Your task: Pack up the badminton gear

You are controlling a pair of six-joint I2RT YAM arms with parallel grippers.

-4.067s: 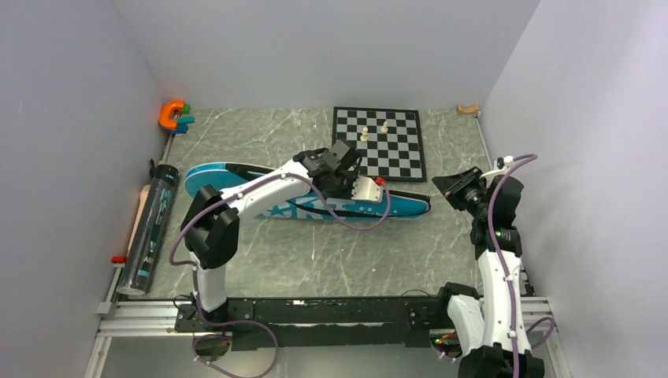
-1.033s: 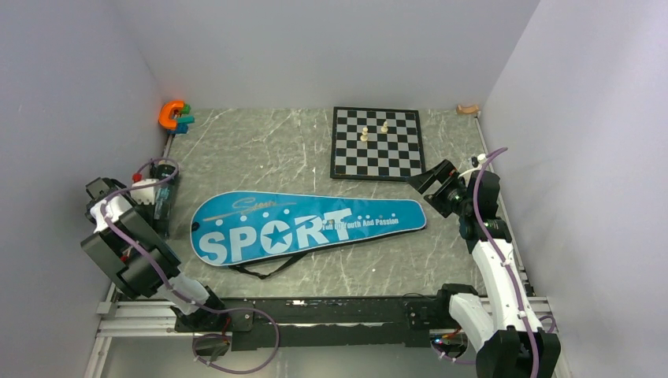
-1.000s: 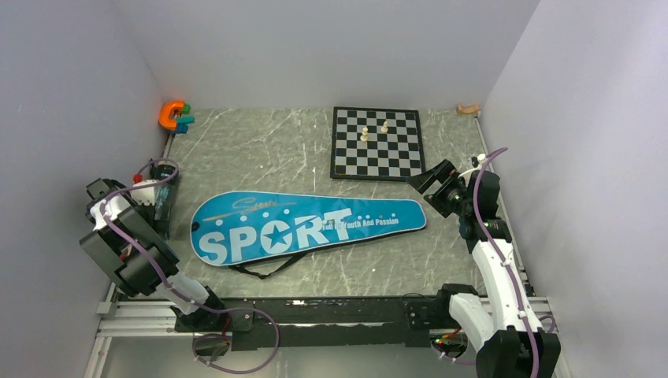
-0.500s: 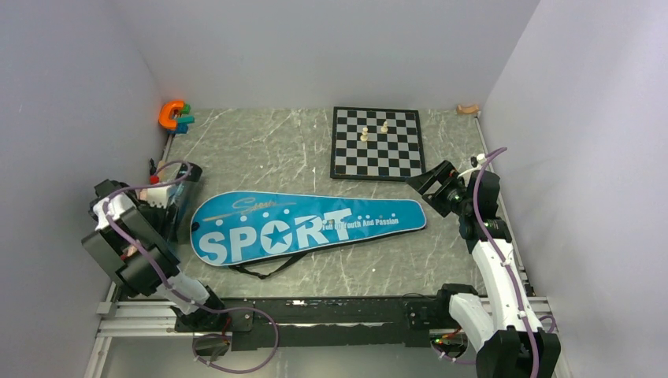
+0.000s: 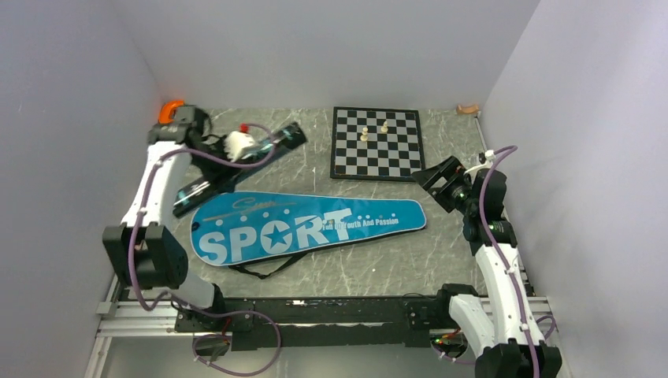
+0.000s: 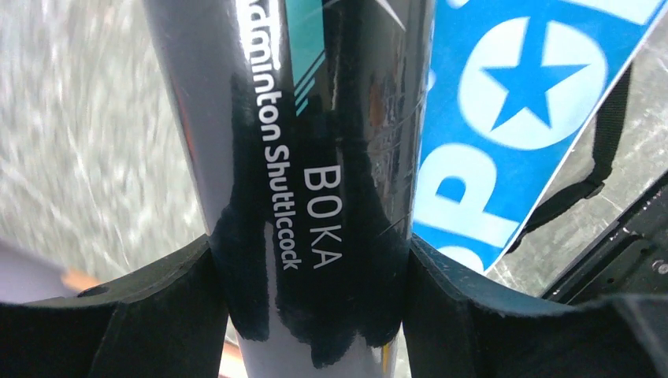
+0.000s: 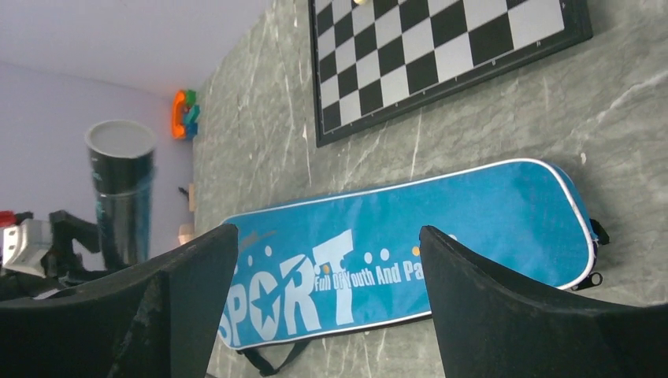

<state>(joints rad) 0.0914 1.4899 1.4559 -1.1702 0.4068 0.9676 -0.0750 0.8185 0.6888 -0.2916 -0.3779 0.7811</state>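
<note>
The tube hangs at a slant, so I need to move my left gripper toward the chessboard, turn the tube parallel and lower it along the bag's far edge [image 5: 299,191].
The long black tube [image 5: 268,143] hangs slantwise over the back left of the table, with my left gripper [image 5: 236,146] shut on its middle. In the left wrist view both jaws press the sides of the tube [image 6: 315,157], which is printed "BOKA", and my left gripper [image 6: 315,260] has the blue bag [image 6: 512,94] below it. The blue "SPORT" racket bag [image 5: 307,224] lies flat and closed across the table's middle. My right gripper [image 5: 441,178] hovers open near the bag's narrow right end. From the right wrist, my right gripper [image 7: 327,236] frames the bag [image 7: 473,213] with the tube [image 7: 122,189] beyond.
A black-and-white chessboard [image 5: 376,142] with two pale pieces sits at the back centre. An orange clamp tool [image 5: 168,111] lies in the back left corner, partly behind my left arm. A small wooden piece [image 5: 467,109] rests at the back right corner. Walls close off both sides.
My left arm has lifted the tube away from the left wall and swung it up to the back left. The right gripper has shifted only slightly.
</note>
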